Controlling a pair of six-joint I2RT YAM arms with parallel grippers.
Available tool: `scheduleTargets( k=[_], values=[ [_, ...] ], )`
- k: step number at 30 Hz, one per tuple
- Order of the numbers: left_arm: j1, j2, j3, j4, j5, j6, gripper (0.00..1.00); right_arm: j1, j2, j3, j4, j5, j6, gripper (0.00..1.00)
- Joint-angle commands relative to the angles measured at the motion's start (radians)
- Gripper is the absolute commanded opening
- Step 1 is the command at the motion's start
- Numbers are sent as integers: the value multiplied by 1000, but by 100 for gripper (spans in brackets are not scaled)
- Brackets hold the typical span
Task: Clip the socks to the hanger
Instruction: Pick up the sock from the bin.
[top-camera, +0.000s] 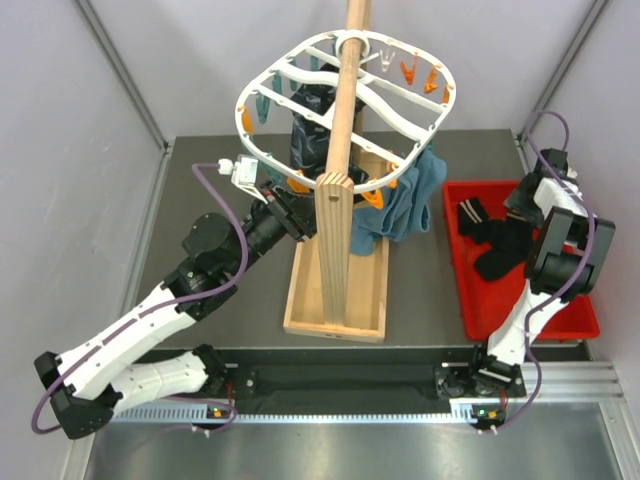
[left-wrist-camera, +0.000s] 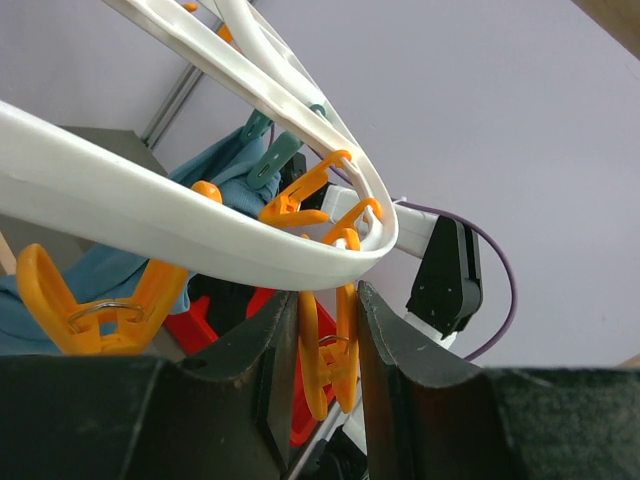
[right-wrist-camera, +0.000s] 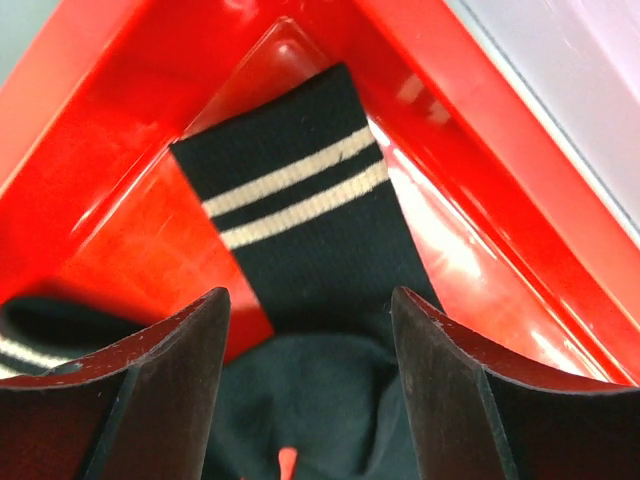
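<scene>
I need to lower my open right gripper toward the bottom of the bin, onto the black sock beside its cream stripes, because that fabric is still below my fingertips.
The white oval hanger (top-camera: 243, 120) hangs from the pole, with orange and teal clothespins around its rim. My left gripper (top-camera: 298, 212) reaches up under its near rim (left-wrist-camera: 150, 215). In the left wrist view that gripper (left-wrist-camera: 328, 300) is shut on the handles of an orange clothespin (left-wrist-camera: 325, 350) hanging from the rim. Black socks (top-camera: 490, 240) lie heaped in the red bin. My right gripper (right-wrist-camera: 310, 300) hovers open just above them. A black sock cuff with two cream stripes (right-wrist-camera: 300, 200) lies beyond its fingertips, and dark fabric sits between the fingers.
A wooden pole (top-camera: 340, 130) rises from a tray-like wooden base (top-camera: 335, 290) at table centre. Teal cloths (top-camera: 410, 200) and a dark fabric bunch (top-camera: 310, 125) hang from the hanger. The red bin (top-camera: 470, 300) stands at the right, its walls (right-wrist-camera: 130, 230) close around my right gripper.
</scene>
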Motion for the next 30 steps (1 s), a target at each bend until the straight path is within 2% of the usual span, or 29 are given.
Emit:
scheduleTargets(
  k=[1, 10, 13, 19, 21, 23, 24, 26, 30],
  values=[
    [-2, 6, 14, 26, 7, -3, 0, 4, 23, 27, 75, 46, 22, 65],
    [-1, 35, 39, 17, 8, -6, 0, 19, 126, 78, 54, 74, 16, 64],
    [-1, 44, 42, 16, 10, -11, 0, 27, 147, 82, 63, 74, 13, 60],
    [-1, 45, 50, 10, 10, -12, 0, 35, 175, 79, 61, 77, 4, 45],
    [-1, 44, 50, 5, 10, -11, 0, 45, 167, 73, 65, 112, -6, 31],
    [-1, 41, 48, 5, 8, -11, 0, 55, 160, 70, 68, 140, -19, 25],
    [-1, 41, 47, 3, 10, -14, 0, 55, 147, 78, 66, 142, -19, 15],
    [-1, 41, 48, 0, 10, -15, 0, 56, 132, 86, 52, 151, -24, 3],
    [-1, 38, 48, -9, 5, -12, 0, 55, 30, 92, 45, 166, -29, 0]
  ],
)
